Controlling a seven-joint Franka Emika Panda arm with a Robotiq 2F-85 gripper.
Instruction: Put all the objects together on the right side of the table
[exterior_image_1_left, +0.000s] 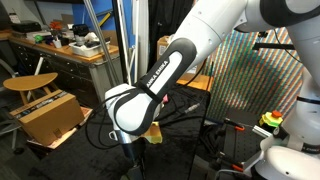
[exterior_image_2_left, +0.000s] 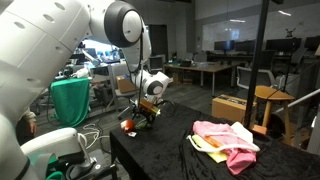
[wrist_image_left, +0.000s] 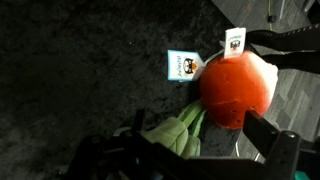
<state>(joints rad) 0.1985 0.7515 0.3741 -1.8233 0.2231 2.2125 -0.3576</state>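
Observation:
My gripper shifts off the leaves next and lowers over the red-orange object (exterior_image_2_left: 128, 125) (wrist_image_left: 237, 90), since it lies below my gripper and to its right in the wrist view.
My gripper (wrist_image_left: 197, 123) is open and hangs low over the far left corner of the black table (exterior_image_2_left: 165, 150). A round orange item (wrist_image_left: 238, 88) lies just ahead of the right finger (wrist_image_left: 266, 135). A yellow-green plush piece (wrist_image_left: 172, 133), shaped like leaves, lies between the jaws and touches the orange item. White tags (wrist_image_left: 183, 66) lie beside them. In an exterior view the gripper (exterior_image_2_left: 147, 116) stands next to the orange item (exterior_image_2_left: 128, 125). A pink cloth (exterior_image_2_left: 228, 140) lies on a cream-white cloth (exterior_image_2_left: 203, 146) at the table's right side, far from the gripper. My arm hides the table in an exterior view, where the gripper (exterior_image_1_left: 134, 137) points down.
Brown cardboard boxes (exterior_image_1_left: 50, 115) (exterior_image_2_left: 232, 105) and a round wooden stool (exterior_image_1_left: 30, 82) (exterior_image_2_left: 275, 95) stand beside the table. A cluttered workbench (exterior_image_1_left: 70, 45) is behind. A green drape (exterior_image_2_left: 70, 100) hangs left of the table. Black cables (wrist_image_left: 290, 45) run past the orange item.

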